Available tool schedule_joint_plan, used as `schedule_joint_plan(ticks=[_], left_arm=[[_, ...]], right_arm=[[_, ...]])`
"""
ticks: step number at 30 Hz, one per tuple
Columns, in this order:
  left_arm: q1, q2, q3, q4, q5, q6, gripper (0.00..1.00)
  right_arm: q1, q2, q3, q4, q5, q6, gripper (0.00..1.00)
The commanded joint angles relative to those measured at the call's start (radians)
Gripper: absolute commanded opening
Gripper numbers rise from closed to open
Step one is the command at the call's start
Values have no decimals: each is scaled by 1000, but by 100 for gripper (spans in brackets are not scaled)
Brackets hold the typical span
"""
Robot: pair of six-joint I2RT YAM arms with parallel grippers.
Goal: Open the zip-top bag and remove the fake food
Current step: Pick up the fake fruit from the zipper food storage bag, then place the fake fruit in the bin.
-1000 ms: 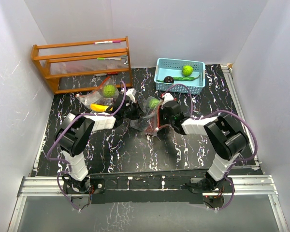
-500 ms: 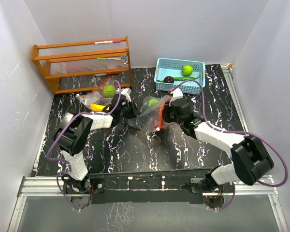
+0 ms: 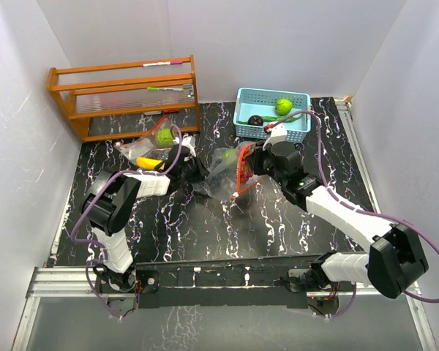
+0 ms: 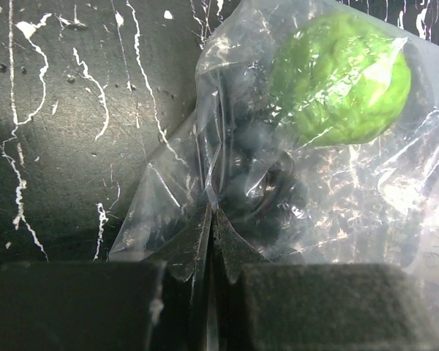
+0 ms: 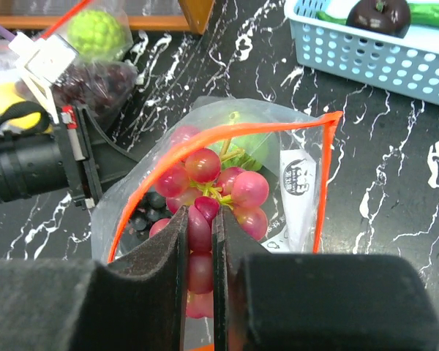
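My right gripper rises from the bag's opening next and turns outward over the light-blue basket's near part, since the basket already holds loose food.
A clear zip-top bag [image 3: 221, 170] with an orange zip rim [image 5: 227, 131] lies open at mid-table. My left gripper [image 3: 198, 174] is shut on the bag's closed end [image 4: 212, 219]. Through the plastic I see a bumpy lime-green ball [image 4: 340, 77] and dark grapes [image 4: 260, 190]. My right gripper [image 3: 249, 158] is at the bag's mouth, shut on a bunch of red grapes [image 5: 205, 183]. The green ball [image 5: 241, 150] and dark grapes [image 5: 143, 208] lie below it in the bag.
A light-blue basket [image 3: 241, 117] at the back holds a green ball [image 3: 283, 107], a dark round piece [image 3: 255, 120] and a long green vegetable [image 3: 289, 115]. A second bag [image 3: 135, 148] with a green ball, banana and dark grapes lies left. A wooden rack [image 3: 124, 95] stands back left.
My right arm has stretched out and swung right, drawing the red grapes up at the bag's mouth. The bag has risen and tipped. My left gripper keeps its hold.
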Motion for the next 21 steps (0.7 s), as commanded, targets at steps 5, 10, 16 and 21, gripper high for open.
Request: schedule_joint_plan(ticks=[5, 10, 16, 21], left_arm=[[17, -18, -25, -15, -28, -9, 0], [23, 1, -29, -2, -18, -20, 0], [24, -3, -30, -6, -28, -8, 0], [25, -7, -35, -5, -26, -5, 0]], right_arm=[[2, -117, 110, 34, 62, -51, 7], [1, -126, 146, 37, 158, -119, 7], [-12, -31, 210, 108, 267, -202, 7], [-30, 114, 290, 224, 387, -263, 7]])
